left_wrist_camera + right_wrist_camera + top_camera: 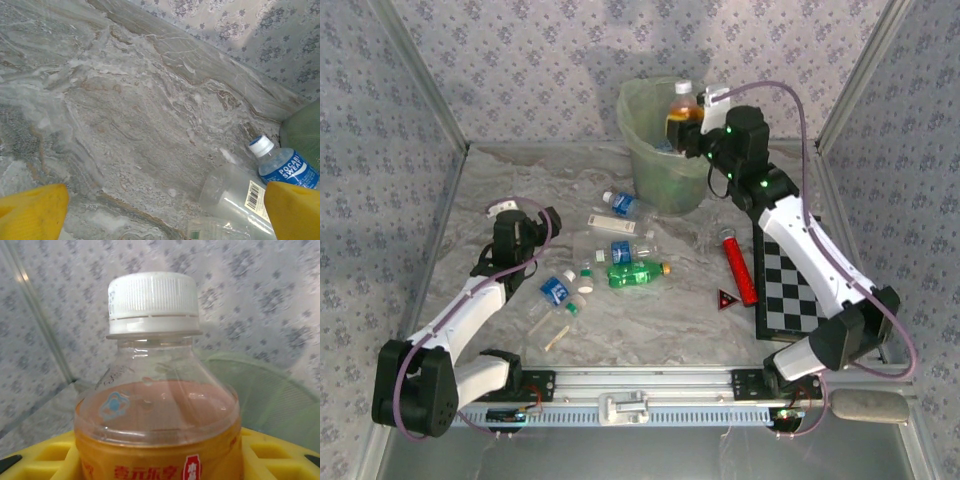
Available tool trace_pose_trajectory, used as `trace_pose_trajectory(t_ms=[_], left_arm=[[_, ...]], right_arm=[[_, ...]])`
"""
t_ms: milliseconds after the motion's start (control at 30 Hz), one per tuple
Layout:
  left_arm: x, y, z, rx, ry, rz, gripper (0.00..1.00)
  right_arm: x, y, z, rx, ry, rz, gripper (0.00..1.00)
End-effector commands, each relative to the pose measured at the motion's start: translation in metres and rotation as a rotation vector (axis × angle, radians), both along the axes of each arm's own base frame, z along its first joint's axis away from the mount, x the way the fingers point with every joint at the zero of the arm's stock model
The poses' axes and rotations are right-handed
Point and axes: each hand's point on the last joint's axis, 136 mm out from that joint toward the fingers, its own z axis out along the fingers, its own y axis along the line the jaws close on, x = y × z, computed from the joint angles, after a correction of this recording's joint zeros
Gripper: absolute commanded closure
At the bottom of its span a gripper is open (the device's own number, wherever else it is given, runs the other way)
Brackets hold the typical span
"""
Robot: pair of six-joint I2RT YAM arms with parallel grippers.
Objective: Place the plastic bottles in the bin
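The orange-labelled bottle [682, 108] is still high and near the bin's rim. My right gripper moves in over the bin's open middle next, goes down and releases.
The pale green bin [658, 150] stands at the back of the table. Above its rim my right gripper [694, 126] is shut on an orange-labelled plastic bottle [682, 108] with a white cap, held upright. In the right wrist view that bottle [157, 405] sits between the yellow fingers [45, 455], with the bin's rim [272, 385] behind it. Several plastic bottles lie mid-table: a blue-labelled one [620, 203], a green one [638, 274], another blue-labelled one [556, 290]. My left gripper [550, 222] hangs open just left of them, holding nothing. Its wrist view has the blue-labelled bottle [285, 167] and a clear bottle [232, 197].
A red tube [740, 270] and a small red triangle [726, 299] lie beside a checkerboard [790, 285] on the right. A pale stick [556, 337] lies near the front. Patterned walls close in the table on three sides.
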Motion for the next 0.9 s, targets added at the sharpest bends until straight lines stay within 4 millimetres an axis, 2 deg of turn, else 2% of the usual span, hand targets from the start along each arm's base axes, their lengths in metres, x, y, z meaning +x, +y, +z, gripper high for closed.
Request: trace_pose_trajectory(t_ms=[0,100,200,400,567,733,767,867], left_arm=[[0.001,-0.003,0.003,-0.027,-0.013,-0.017,0.00],[-0.001,-0.004,0.000,-0.033,-0.005,-0.024,0.00],[-0.004,-0.005,-0.003,-0.033,0.003,-0.029,0.00],[-0.008,-0.005,-0.004,-0.030,0.009,-0.035,0.00],[-0.008,-0.005,-0.003,-0.023,0.010,-0.039,0.00],[-0.008,-0.004,-0.002,-0.014,0.010,-0.042,0.00],[-0.008,-0.004,-0.002,-0.014,0.010,-0.042,0.00],[-0.008,-0.005,-0.001,-0.012,0.009,-0.044,0.00]], right_arm=[[0.028,-0.011,0.014,0.003,-0.050,-0.068,0.53],[0.055,-0.010,0.000,-0.012,-0.004,-0.084,0.53],[0.079,-0.003,-0.023,-0.042,0.064,-0.091,0.52],[0.113,0.010,-0.071,-0.109,0.199,-0.097,0.50],[0.129,0.017,-0.102,-0.150,0.281,-0.097,0.49],[0.136,0.021,-0.121,-0.170,0.331,-0.095,0.44],[0.136,0.021,-0.122,-0.172,0.333,-0.097,0.41],[0.137,0.023,-0.116,-0.170,0.321,-0.101,0.24]])
